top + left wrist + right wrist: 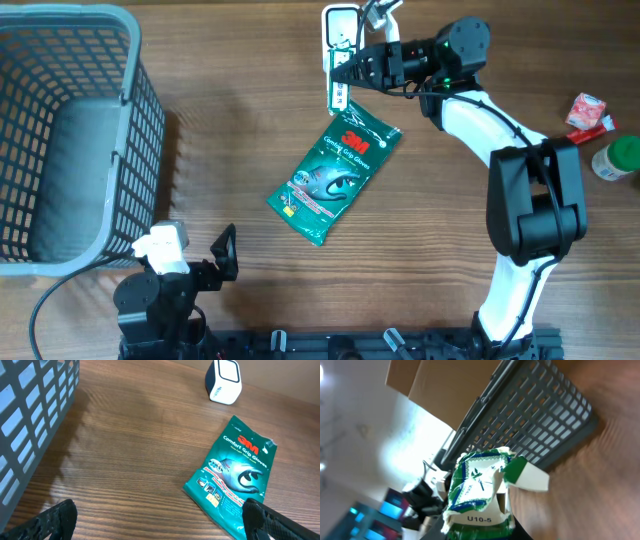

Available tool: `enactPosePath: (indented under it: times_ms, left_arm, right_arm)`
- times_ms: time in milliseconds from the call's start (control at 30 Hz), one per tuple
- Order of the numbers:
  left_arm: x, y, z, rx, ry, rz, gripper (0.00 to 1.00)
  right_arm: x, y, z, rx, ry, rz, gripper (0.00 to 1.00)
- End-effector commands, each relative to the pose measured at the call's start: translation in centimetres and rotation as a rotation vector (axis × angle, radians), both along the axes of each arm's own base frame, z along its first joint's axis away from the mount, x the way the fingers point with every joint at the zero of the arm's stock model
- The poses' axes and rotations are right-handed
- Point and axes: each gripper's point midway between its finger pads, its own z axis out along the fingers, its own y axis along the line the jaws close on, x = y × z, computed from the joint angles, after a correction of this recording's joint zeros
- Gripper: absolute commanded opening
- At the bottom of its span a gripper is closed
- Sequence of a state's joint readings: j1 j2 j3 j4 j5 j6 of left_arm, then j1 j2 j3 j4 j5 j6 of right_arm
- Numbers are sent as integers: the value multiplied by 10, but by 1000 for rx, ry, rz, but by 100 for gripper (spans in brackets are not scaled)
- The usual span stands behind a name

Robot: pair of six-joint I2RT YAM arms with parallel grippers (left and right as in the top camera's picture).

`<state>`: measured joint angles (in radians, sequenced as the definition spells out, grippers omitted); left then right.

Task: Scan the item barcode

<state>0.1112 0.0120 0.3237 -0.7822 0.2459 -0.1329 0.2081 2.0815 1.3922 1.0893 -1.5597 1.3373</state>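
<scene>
My right gripper needs to move over the scanner point(340, 24) and down beside the red packet, since that bare tabletop lies below and to its right in the overhead view.
My right gripper point(338, 68) is shut on a small white packet with green and blue print point(340, 96), held up in the air just in front of the white barcode scanner point(340, 24) at the table's far edge. In the right wrist view the crumpled packet point(479, 482) fills the middle and carries a label reading U10-5; the fingers are mostly hidden under it. A teal 3M gloves pack point(336, 170) lies flat mid-table below. My left gripper point(226, 252) stands open near the front edge, its fingertips point(56, 519) wide apart, the gloves pack point(234, 477) and scanner point(224, 380) ahead of it.
A large grey mesh basket point(130, 120) takes up the left side, its wall close to the left gripper point(30, 415) and behind the packet point(535, 415). A red packet point(588, 110) and a green bottle point(620, 158) sit at the right edge.
</scene>
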Motion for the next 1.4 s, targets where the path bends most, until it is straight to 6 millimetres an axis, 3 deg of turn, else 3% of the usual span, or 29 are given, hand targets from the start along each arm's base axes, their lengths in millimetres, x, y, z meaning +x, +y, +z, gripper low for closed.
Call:
enactPosePath:
  times_ms: [0, 67, 233, 467, 567, 600, 667, 700, 767, 900, 1033, 1133, 1233, 1300, 1367]
  left_arm:
    - [0, -2, 0, -7, -4, -12, 100]
    - [0, -2, 0, -7, -4, -12, 100]
    - [0, -2, 0, -7, -4, -12, 100]
    - [0, -2, 0, -7, -4, -12, 100]
    - [0, -2, 0, -7, -4, -12, 100]
    - [0, -2, 0, -7, -4, -12, 100]
    - [0, -2, 0, -7, -4, -12, 100]
    - [0, -2, 0, -7, -4, -12, 100]
    - [0, -2, 0, -7, -4, -12, 100]
    - [0, -2, 0, -7, -4, -12, 100]
    - [0, -2, 0, -7, -4, -12, 100]
    - [0, -2, 0, -7, -4, -12, 100]
    - [0, -2, 0, -7, -4, -12, 100]
    - [0, -2, 0, -7, -4, -12, 100]
    - [0, -2, 0, -7, -4, -12, 100]
  right_arm:
    - [-14, 5, 1, 50, -320, 71, 4]
    - [-22, 4, 14, 100, -555, 66, 5]
    - [-35, 2, 71, 286, -1102, -68, 4]
    - [-25, -2, 126, 443, -1561, -319, 4]
    - [-34, -1, 154, 492, -1778, -327, 4]
    - [-43, 4, 164, 530, -1993, -342, 4]
    - [-60, 18, 169, 597, -2281, -357, 4]
    - [-64, 22, 170, 617, -2316, -357, 4]
    - [-73, 28, 173, 643, -2315, -348, 4]
    - [-67, 30, 171, 621, -2276, -342, 4]
    - [-66, 22, 135, 567, -2255, -83, 4]
    - [-53, 18, 121, 505, -2115, -22, 4]
    - [-16, 17, 91, 340, -1627, -40, 4]
    - [18, 14, 57, 153, -1232, -143, 4]
    - [27, 9, 8, -33, -783, -180, 4]
